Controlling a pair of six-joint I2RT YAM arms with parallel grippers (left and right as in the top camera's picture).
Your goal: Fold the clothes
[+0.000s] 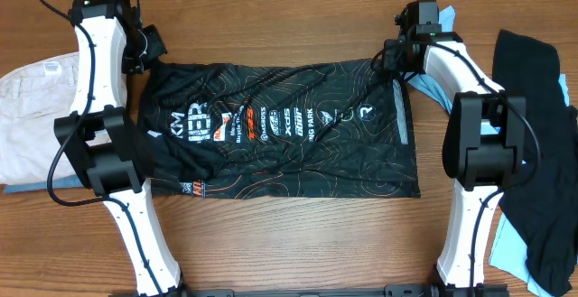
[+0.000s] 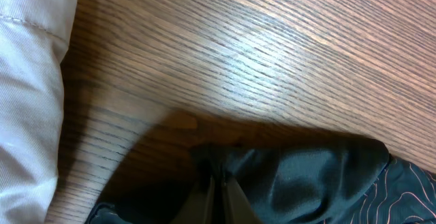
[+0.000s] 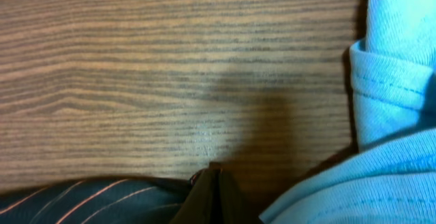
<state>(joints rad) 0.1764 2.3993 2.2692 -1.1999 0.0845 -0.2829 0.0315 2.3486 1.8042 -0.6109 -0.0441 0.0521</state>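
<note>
My right gripper will lift the corner of the jersey (image 1: pixel 280 130) next, carry it back toward the jersey's near corner on the same side and release it, because the jersey is spread out flat.
The black jersey (image 1: pixel 280 130) with white and orange logos and orange contour lines lies spread flat across the table's middle. My left gripper (image 1: pixel 147 55) is shut on its far left corner; in the left wrist view the jaws (image 2: pixel 216 183) pinch dark fabric (image 2: pixel 306 176). My right gripper (image 1: pixel 390 58) is shut on the far right corner; in the right wrist view the jaws (image 3: pixel 215 176) pinch the jersey's edge (image 3: pixel 102 197). The right gripper sits low and the left one is raised at the jersey's far edge.
A beige garment (image 1: pixel 32 116) lies at the left, also in the left wrist view (image 2: pixel 27 94). A plain black garment (image 1: pixel 542 153) over a light blue shirt (image 1: pixel 510 247) lies at the right. Light blue cloth (image 3: pixel 395 115) is next to the right gripper.
</note>
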